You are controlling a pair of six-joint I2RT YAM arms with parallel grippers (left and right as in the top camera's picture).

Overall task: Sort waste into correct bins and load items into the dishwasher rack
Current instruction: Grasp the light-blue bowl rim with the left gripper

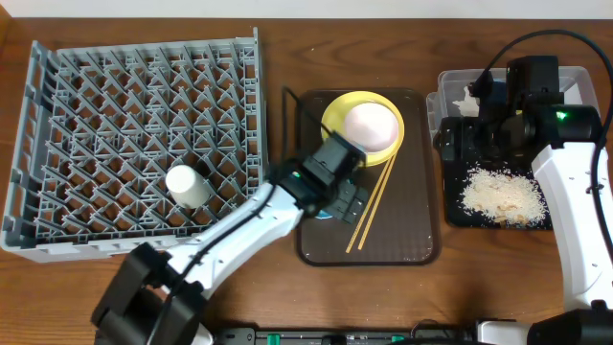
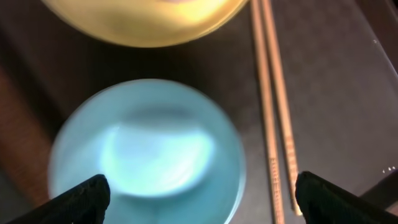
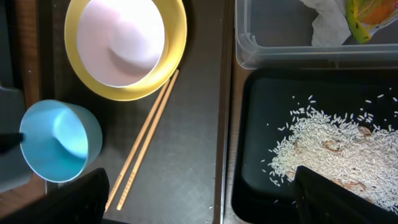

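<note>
My left gripper shifts toward the chopsticks (image 1: 374,206) next, then lowers to straddle the light blue bowl's rim there, where empty tray leaves room for a finger.
The light blue bowl (image 2: 149,152) stands on the brown serving tray, just below the yellow plate (image 2: 143,25). My left gripper (image 2: 202,199) is open and hovers right above the bowl, with one finger over it and the other outside its right rim. The pinkish-white bowl (image 1: 372,123) sits in the yellow plate (image 1: 330,115). The wooden chopsticks (image 1: 374,206) lie on the tray to the right of the blue bowl. The white cup (image 1: 187,185) lies in the grey dishwasher rack (image 1: 57,115). My right gripper (image 3: 199,199) is open and empty above the gap between the serving tray and the black tray (image 3: 249,162), which holds rice scraps (image 3: 329,149).
The clear tub (image 3: 280,56) behind the black tray holds the white tissue (image 3: 323,25) and the yellow-green wrapper (image 3: 367,12). The brown serving tray (image 1: 421,240) lies between the rack and the bins. A black cable runs along its left edge.
</note>
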